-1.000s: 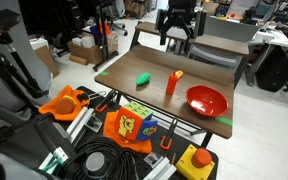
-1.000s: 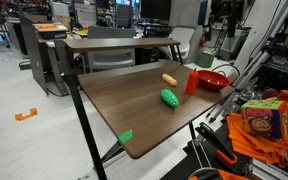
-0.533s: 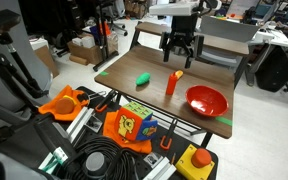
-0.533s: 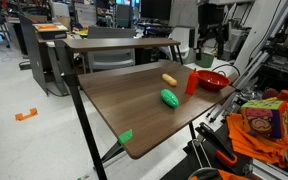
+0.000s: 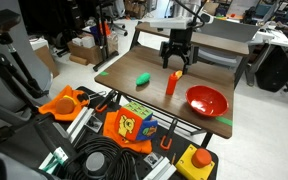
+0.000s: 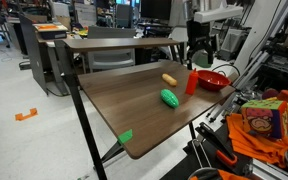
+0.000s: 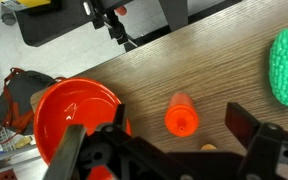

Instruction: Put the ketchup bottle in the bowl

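Observation:
Next, my gripper moves down around the red bottle's top end (image 5: 172, 75) (image 7: 182, 120) and closes, because the bottle stands upright below my gripper, showing between its open fingers.
The ketchup bottle (image 5: 171, 84) is a slim red bottle standing upright on the brown table; it also shows in the other exterior view (image 6: 192, 82) and from above in the wrist view (image 7: 181, 114). The glossy red bowl (image 5: 206, 100) sits beside it, also seen in an exterior view (image 6: 213, 80) and at the left of the wrist view (image 7: 72, 115). My gripper (image 5: 176, 62) hangs open and empty above the bottle, also in an exterior view (image 6: 198, 55); in the wrist view its fingers (image 7: 169, 140) straddle the bottle from above.
A green object (image 5: 142, 79) and a small yellow-orange oblong object (image 6: 169, 79) lie on the table (image 5: 134, 95). A second table stands behind. Cables, toys and orange tools lie on a black surface by the near edge (image 5: 124, 125).
My gripper has come down and moved from high behind the table to just above the ketchup bottle. The objects on the table have not moved.

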Tool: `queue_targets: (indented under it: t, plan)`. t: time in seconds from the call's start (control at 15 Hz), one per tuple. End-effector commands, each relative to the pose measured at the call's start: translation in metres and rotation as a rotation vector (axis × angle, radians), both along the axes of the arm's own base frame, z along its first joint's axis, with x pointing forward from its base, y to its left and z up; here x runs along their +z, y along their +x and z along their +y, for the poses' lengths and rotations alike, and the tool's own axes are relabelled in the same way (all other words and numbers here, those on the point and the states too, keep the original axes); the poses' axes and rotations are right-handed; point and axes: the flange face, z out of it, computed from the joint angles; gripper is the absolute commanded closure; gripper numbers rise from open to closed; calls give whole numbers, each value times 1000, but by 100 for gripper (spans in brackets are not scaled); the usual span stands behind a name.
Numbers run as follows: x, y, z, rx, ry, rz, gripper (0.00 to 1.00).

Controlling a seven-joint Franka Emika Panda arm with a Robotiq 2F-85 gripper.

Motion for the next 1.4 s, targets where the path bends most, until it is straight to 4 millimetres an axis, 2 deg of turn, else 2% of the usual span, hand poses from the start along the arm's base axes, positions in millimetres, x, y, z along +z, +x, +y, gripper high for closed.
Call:
queue_targets:
  t: [0.0,0.6,0.67,0.73,0.87,1.13,1.33]
  plan:
    - [-15,14,7,-3,-35,11,0]
    - [-60,30,22,-32,-106,41,0]
    - [-63,32,23,-36,-111,43,6]
    - [-66,34,23,-41,-115,44,28]
    - [-70,38,23,-50,-124,45,32]
    - [-73,41,20,-66,-136,77,63]
    - [-66,41,17,-83,-135,109,86]
